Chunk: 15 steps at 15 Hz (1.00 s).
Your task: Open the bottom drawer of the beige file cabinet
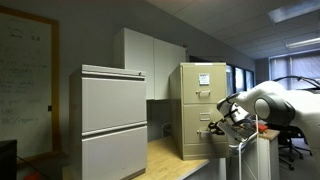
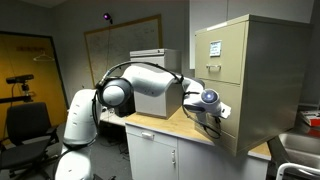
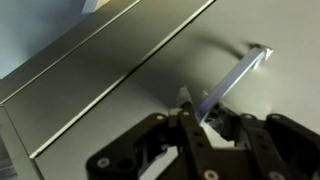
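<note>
I will next pull the small silver handle away from the beige file cabinet and then open my gripper to let the handle go, because my fingers are already pinched around it.
The beige file cabinet stands on a wooden counter, with a white paper on its upper front. My gripper is at the front of the bottom drawer, just under the seam with the drawer above. In the wrist view the drawer front fills the frame. Its small silver pull runs diagonally down into my gripper. The black fingers are pinched shut on the pull's lower end. The drawer is still shut, flush with the cabinet front.
A wider light-grey cabinet stands beside the beige one. The wooden counter runs under both. A grey box sits behind the arm, a whiteboard hangs on the wall, and an office chair stands to the side.
</note>
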Available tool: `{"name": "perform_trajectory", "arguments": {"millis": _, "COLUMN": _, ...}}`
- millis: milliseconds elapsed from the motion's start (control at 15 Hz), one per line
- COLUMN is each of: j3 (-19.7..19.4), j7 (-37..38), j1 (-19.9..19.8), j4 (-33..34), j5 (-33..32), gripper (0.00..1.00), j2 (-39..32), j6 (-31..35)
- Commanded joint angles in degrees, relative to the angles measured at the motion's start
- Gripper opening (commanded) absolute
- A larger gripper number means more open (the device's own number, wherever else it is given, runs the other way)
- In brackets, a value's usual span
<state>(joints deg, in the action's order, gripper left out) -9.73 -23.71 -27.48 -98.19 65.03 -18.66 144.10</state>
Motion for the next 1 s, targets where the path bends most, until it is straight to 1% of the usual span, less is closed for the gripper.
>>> {"name": "perform_trajectory", "arguments": {"millis": 0, "j3": -0.40, "j7": -7.36, "j1": -0.51, "j4": -11.05, "j5": 2.38, "gripper": 0.05, "j2": 6.95, "j6": -6.83}}
{"name": "perform_trajectory", "arguments": {"millis": 400, "j3": 0.50, "j7": -8.61, "j1": -0.88, "j4": -10.99, "j5": 5.45, "gripper": 0.05, "j2": 6.59, "j6": -6.44}}
{"name": "perform_trajectory", "arguments": {"millis": 733, "j3": -0.96, "j7": -5.84, "j1": -0.80, "j4": -11.02, "j5": 1.36, "gripper": 0.05, "j2": 7.18, "j6": -7.73}}
{"name": "perform_trajectory", "arguments": {"millis": 933, "j3": -2.01, "j7": -6.88, "j1": -1.23, "j4": -11.54, "j5": 0.73, "gripper": 0.05, "j2": 7.62, "j6": -9.10}}
